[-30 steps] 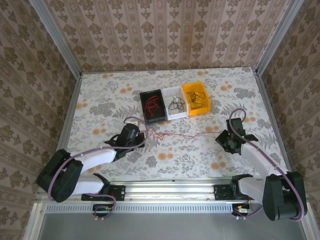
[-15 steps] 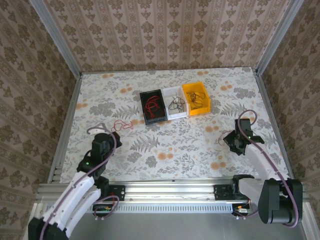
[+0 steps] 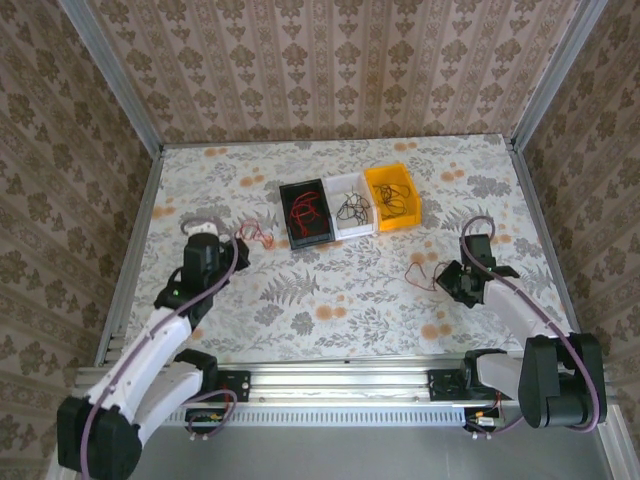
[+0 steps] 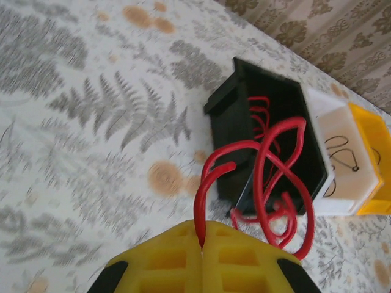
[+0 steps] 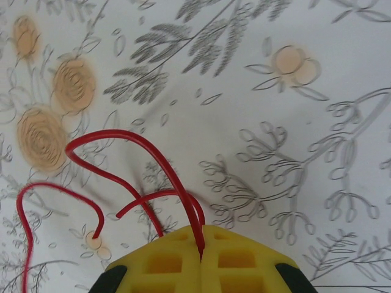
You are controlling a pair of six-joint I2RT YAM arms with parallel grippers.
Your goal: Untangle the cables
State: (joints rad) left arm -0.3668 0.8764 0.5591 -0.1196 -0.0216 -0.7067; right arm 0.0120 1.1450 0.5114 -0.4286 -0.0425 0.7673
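I will next move my left gripper outward over the black bin and release the looped red cable (image 3: 258, 233), because this bin of red cables lies outward of my gripper.
Each gripper holds its own red cable, and the two are apart. My left gripper (image 3: 238, 240) is shut on a looped red cable (image 3: 258, 233) just left of the black bin (image 3: 284, 215). In the left wrist view the yellow fingers (image 4: 171, 256) pinch one end of that red cable (image 4: 269, 177), whose loops hang in front of the black bin (image 4: 223, 104). My right gripper (image 3: 447, 280) at the right of the table is shut on another red cable (image 3: 420, 270). In the right wrist view this red cable (image 5: 134, 143) arcs out from the right gripper (image 5: 201, 256) and trails over the tabletop.
Three small bins stand in a row at the table's middle back. The black bin holds red cables, the white bin (image 3: 345, 180) thin black cables, and the yellow bin (image 3: 395, 222) more black ones. Metal rails edge the table on both sides.
A second ago a red tangle stretched between both grippers at the table's middle. The cables have come apart; the left gripper swung left, then toward the black bin, and the right stayed almost in place.
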